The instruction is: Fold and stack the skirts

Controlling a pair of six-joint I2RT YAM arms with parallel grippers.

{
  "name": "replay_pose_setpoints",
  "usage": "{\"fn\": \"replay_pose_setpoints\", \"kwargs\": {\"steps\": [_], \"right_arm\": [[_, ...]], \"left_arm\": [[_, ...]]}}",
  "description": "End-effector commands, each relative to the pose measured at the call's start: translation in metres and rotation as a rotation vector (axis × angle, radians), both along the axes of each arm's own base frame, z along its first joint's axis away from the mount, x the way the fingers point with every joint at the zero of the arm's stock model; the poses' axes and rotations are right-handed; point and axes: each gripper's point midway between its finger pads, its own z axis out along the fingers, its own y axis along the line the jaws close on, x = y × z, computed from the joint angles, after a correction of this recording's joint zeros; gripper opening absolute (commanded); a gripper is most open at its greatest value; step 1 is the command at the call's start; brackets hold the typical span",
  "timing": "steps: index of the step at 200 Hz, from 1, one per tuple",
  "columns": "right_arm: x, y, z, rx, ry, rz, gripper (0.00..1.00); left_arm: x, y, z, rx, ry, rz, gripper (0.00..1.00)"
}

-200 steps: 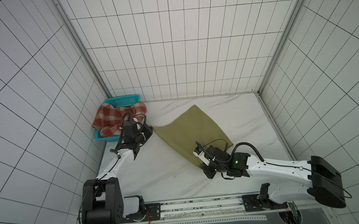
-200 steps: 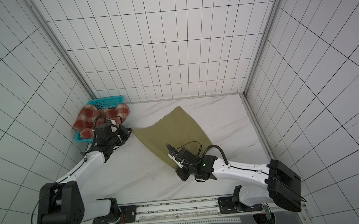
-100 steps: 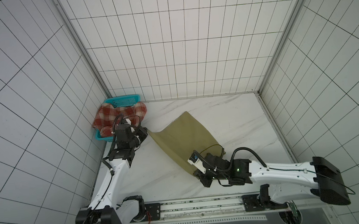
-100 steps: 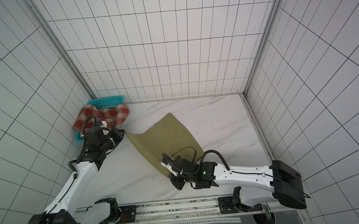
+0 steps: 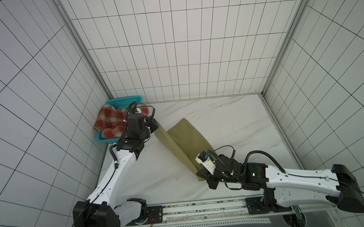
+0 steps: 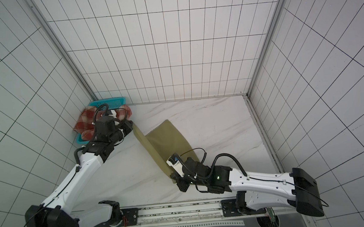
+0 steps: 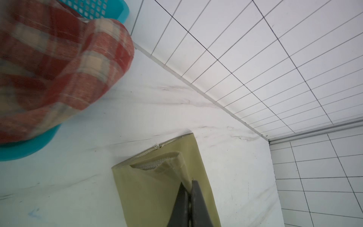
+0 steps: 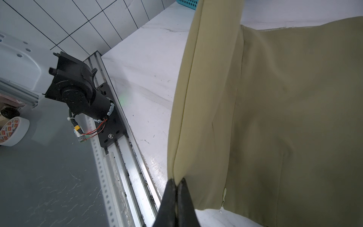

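The flap is still upright and unfolded. Next, my right gripper needs to carry the flap's near corner across and down onto the flat panel's near end and let it go.
The olive-khaki skirt lies mid-table, its left long edge lifted into an upright flap. My left gripper is shut on the flap's far corner by the waistband, beside the basket. My right gripper is shut on the flap's near corner close to the table's front edge. The skirt hangs taut between them. The red-and-cream plaid skirt lies bunched in the basket.
The teal basket sits in the back left corner against the tiled walls. A metal rail runs along the table's front. A tape roll lies off the table beside the left arm's base.
Both grippers have raised the olive skirt's left edge off the table, so it now stands as a flap. The left arm has risen; the right gripper shifted slightly toward the front.
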Motion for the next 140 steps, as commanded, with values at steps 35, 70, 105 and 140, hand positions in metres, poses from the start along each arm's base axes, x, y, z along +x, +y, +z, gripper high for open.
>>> {"fn": "replay_pose_setpoints", "kwargs": {"steps": [35, 70, 105, 140], "right_arm": [[0.017, -0.035, -0.038, -0.027, 0.106, -0.128, 0.00], [0.034, -0.058, -0.048, 0.001, 0.177, -0.218, 0.00], [0.048, -0.078, -0.055, 0.007, 0.229, -0.290, 0.00], [0.057, -0.088, -0.066, -0.019, 0.260, -0.327, 0.00]], "left_arm": [[0.047, -0.047, -0.021, 0.057, 0.016, -0.040, 0.00], [0.064, -0.076, -0.041, 0.063, 0.050, -0.088, 0.00], [0.076, -0.090, -0.055, 0.048, 0.058, -0.104, 0.00], [0.083, -0.099, -0.070, 0.035, 0.071, -0.112, 0.00]]}}
